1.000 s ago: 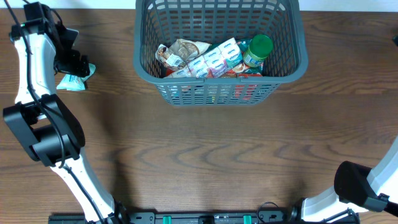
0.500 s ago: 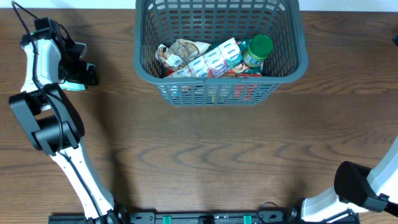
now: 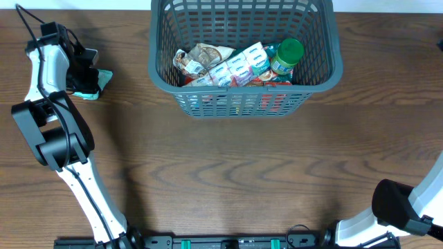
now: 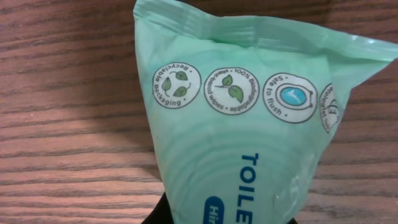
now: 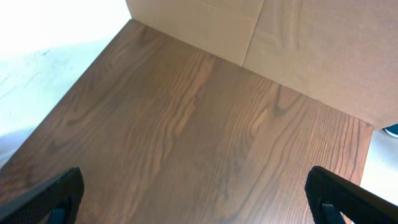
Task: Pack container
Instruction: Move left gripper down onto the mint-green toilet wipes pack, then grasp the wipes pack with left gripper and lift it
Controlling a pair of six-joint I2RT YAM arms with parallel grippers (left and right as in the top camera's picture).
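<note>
The wipes packet (image 3: 100,81) is outside the container, so my left gripper should next rise over the container's rim, lower toward the snack packets beside the green-lidded jar and release.
The container (image 3: 333,43), a large dark grey lattice basket, stands at the back centre of the table and holds snack packets (image 3: 239,66) and a green-lidded jar (image 3: 287,54). At the far left, my left gripper (image 3: 86,77) is shut on a pale green wipes packet (image 3: 100,81) that lies on the wood. In the left wrist view that packet (image 4: 249,124) fills the frame, its lower end pinched between the dark jaws of my left gripper (image 4: 217,216). My right gripper (image 5: 199,199) stands open over bare wood, its fingers (image 5: 50,196) wide apart.
A crumpled brown packet (image 3: 199,57) lies at the basket's left inside. The right arm's base (image 3: 401,207) sits at the near right corner. The left arm (image 3: 52,131) runs along the table's left edge. A cardboard wall (image 5: 298,43) borders the table in the right wrist view.
The left gripper has dropped onto the green packet and shut on it. The packet now juts out to the gripper's right. The right arm has not moved.
</note>
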